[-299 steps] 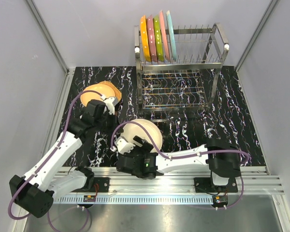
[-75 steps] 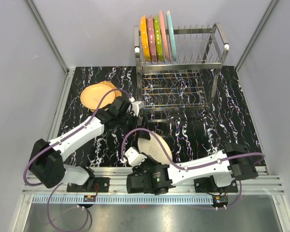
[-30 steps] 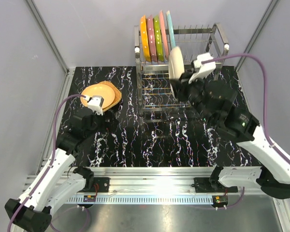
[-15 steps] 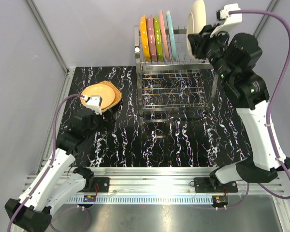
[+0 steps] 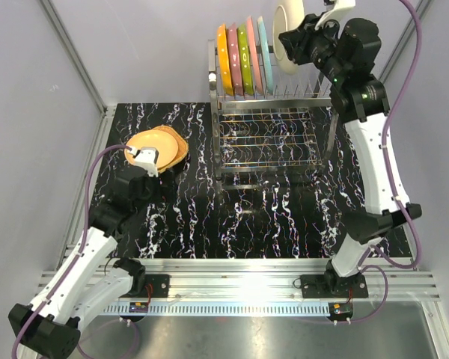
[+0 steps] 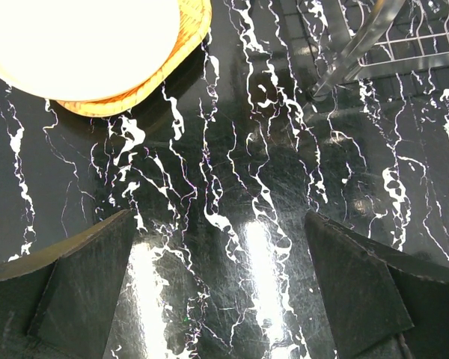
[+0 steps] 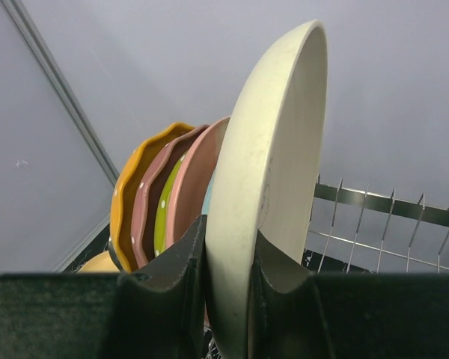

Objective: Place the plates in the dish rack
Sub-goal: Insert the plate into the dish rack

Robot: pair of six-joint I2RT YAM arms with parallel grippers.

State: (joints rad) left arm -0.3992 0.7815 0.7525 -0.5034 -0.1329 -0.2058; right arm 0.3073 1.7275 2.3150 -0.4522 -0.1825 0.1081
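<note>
I should bring my right gripper toward the light blue plate and then lower the cream plate toward the upper level's wires (image 5: 280, 87).
My right gripper (image 5: 298, 39) is shut on the rim of a cream plate (image 5: 286, 26), held upright high above the dish rack (image 5: 314, 96), just right of the racked plates. In the right wrist view both fingers (image 7: 176, 292) pinch the cream plate (image 7: 273, 149). Orange (image 5: 224, 51), pink (image 5: 234, 52), lime-green (image 5: 244, 52), a second pink and light blue (image 5: 263, 45) plates stand in the upper tier. A tan plate stack (image 5: 165, 146) lies at the left. My left gripper (image 5: 144, 161) hovers open beside that stack; the stack (image 6: 90, 45) shows past the open gripper (image 6: 221, 299).
Bare prongs (image 7: 374, 224) run along the upper tier to the right of the held plate. The rack's lower tier (image 5: 269, 142) holds nothing. A rack leg (image 6: 359, 41) stands on the black marbled tabletop (image 5: 269, 217). Grey walls close in on three sides.
My right arm has carried the cream plate from in front of the rack up above the upper tier and leftward toward the blue plate. The left arm has moved left and opened its gripper.
</note>
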